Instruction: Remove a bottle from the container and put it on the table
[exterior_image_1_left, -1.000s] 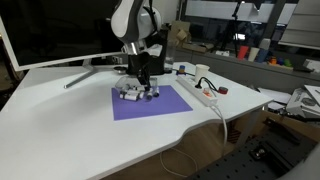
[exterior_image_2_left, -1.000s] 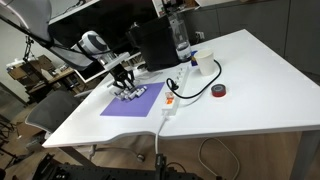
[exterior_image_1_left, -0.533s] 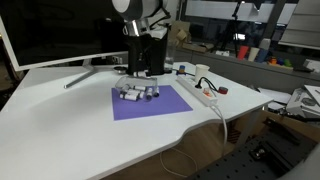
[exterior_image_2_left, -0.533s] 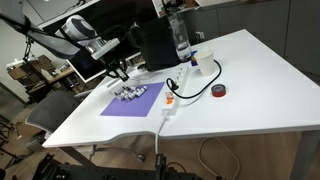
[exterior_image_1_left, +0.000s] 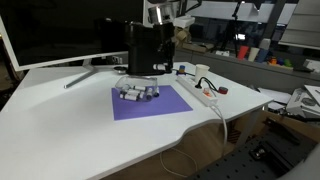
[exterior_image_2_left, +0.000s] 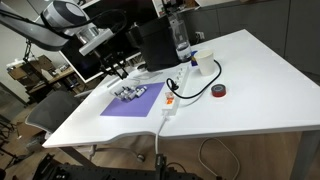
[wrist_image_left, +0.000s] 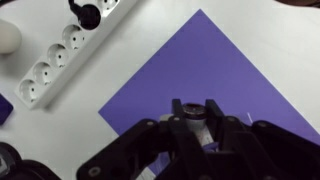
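My gripper shifts down toward the power strip next and releases the bottle clear of the container, because the mat's bare side by the power strip (exterior_image_1_left: 176, 98) (wrist_image_left: 190, 55) lies below.
The container (exterior_image_1_left: 138, 94), a small low whitish tray of tiny bottles, sits at the far corner of the purple mat (exterior_image_1_left: 160, 106) on the white table (exterior_image_1_left: 70, 125); it also shows in the other exterior view (exterior_image_2_left: 132, 93). My gripper (wrist_image_left: 194, 108) is shut on a small bottle (wrist_image_left: 195, 121) with a dark cap, held high above the mat. In both exterior views the gripper (exterior_image_1_left: 164, 42) (exterior_image_2_left: 118, 69) hangs well above the tray, in front of the black box in the first and left of it in the second. The bottle is small but can be seen in exterior view 1.
A tall black box (exterior_image_1_left: 140, 50) stands behind the tray. A white power strip (wrist_image_left: 68, 50) (exterior_image_1_left: 200, 92) lies beside the mat, with a red tape roll (exterior_image_2_left: 218, 91), a cup (exterior_image_2_left: 205, 64) and a clear water bottle (exterior_image_2_left: 181, 40) nearby. A monitor (exterior_image_1_left: 55, 35) stands at the back.
The gripper has risen from the tray, from just over the bottles to well above them. The arm has swung up and away from the mat.
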